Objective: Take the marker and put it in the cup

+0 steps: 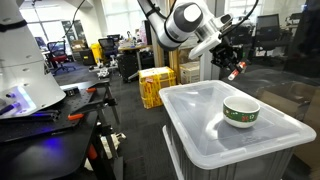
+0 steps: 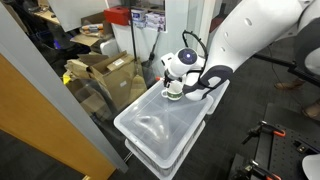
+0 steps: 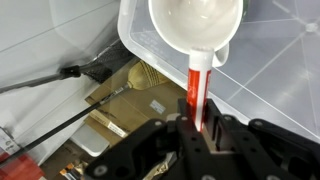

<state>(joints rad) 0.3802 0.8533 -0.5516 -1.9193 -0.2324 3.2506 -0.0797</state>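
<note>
The marker goes down and in over the cup's opening (image 1: 241, 104) (image 3: 205, 18) next, and my gripper releases it there, because its end still hangs above the cup's rim.
The cup (image 1: 241, 111) is a low cream-white bowl with a dark green band, standing on an upturned clear plastic bin (image 1: 200, 130). It also shows in an exterior view (image 2: 174, 91) and from above in the wrist view (image 3: 196, 26). My gripper (image 1: 234, 66) hangs in the air above and just beyond the cup. It is shut on the marker (image 3: 196, 92), a red-orange stick whose paler end points at the cup's rim. In an exterior view the marker (image 1: 237, 71) shows as a small red tip below the fingers.
The bin's lid surface (image 3: 270, 70) ends close to the cup. Beyond its edge lie cardboard boxes (image 2: 105, 68) and yellow crates (image 1: 155, 85). A bench with tools (image 1: 50, 110) stands to one side. A glass partition (image 2: 60, 110) runs alongside the bin.
</note>
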